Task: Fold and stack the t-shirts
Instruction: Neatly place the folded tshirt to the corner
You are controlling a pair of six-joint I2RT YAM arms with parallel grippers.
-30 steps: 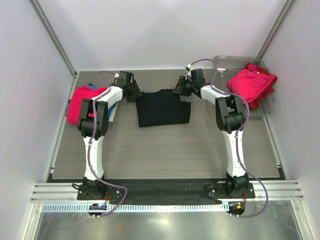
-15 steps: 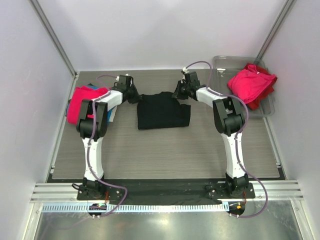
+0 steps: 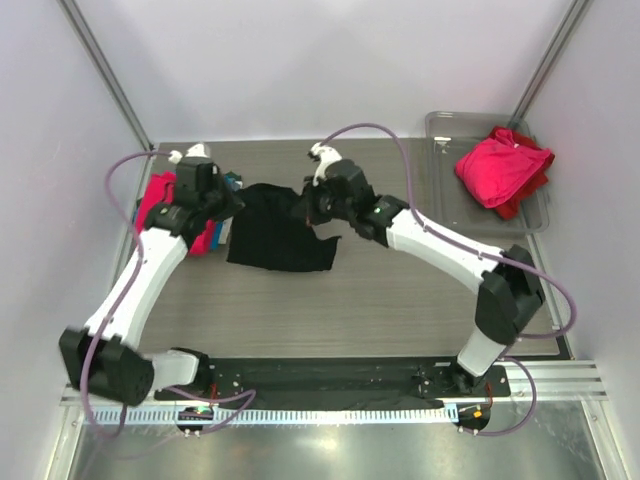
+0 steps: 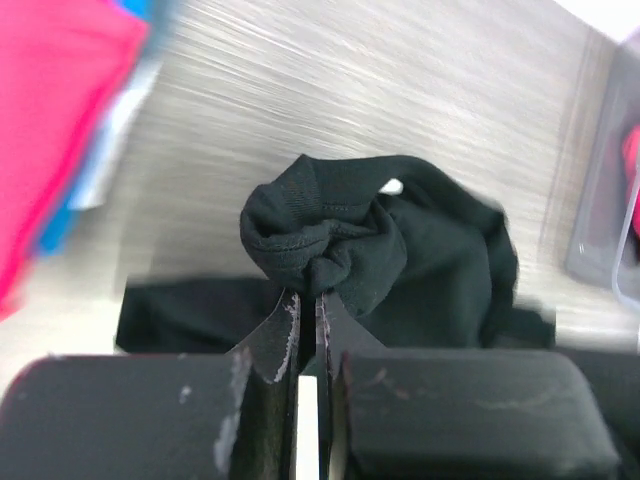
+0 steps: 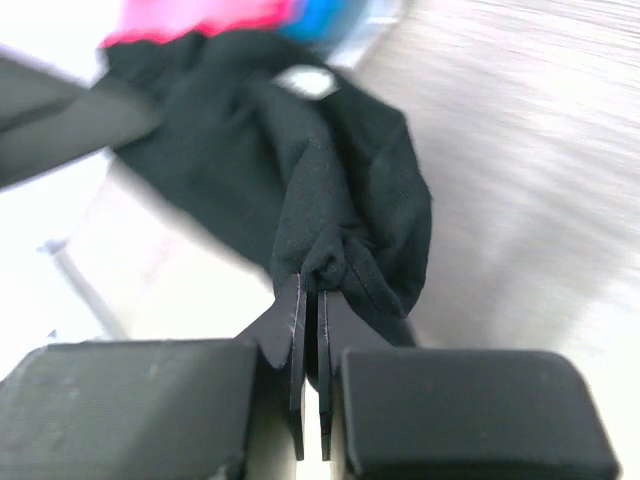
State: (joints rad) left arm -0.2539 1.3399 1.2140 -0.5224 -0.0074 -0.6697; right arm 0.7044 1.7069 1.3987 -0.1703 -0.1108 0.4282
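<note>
I will next move my right gripper down and to the left in the top view, over the stack's tray-side edge (image 3: 234, 182) (image 5: 372, 28), and let go of the black t-shirt's corner, because folded t-shirts lie there.
The black t-shirt (image 3: 280, 238) hangs lifted by its far edge, left of the table's middle. My left gripper (image 3: 232, 200) is shut on its far-left corner, and the cloth bunches at the fingertips (image 4: 308, 295). Shut on the far-right corner is my right gripper (image 3: 303, 205), with a fold of the same shirt (image 5: 250, 160) pinched between its jaws (image 5: 310, 285). A stack of folded t-shirts, pink (image 3: 158, 200) over teal-blue (image 3: 232, 182), lies at the left, partly hidden by the left arm. More t-shirts, pink (image 3: 503, 165) over red (image 3: 520, 205), sit in the tray.
A clear grey plastic tray (image 3: 440, 130) stands at the back right corner. Walls close the table on the left, back and right. The right arm reaches across the table's middle toward the left.
Both grippers closed on the black t-shirt's far corners. Both arms then swung up and left, lifting the shirt and carrying it toward the pink stack, and it now hangs rumpled.
</note>
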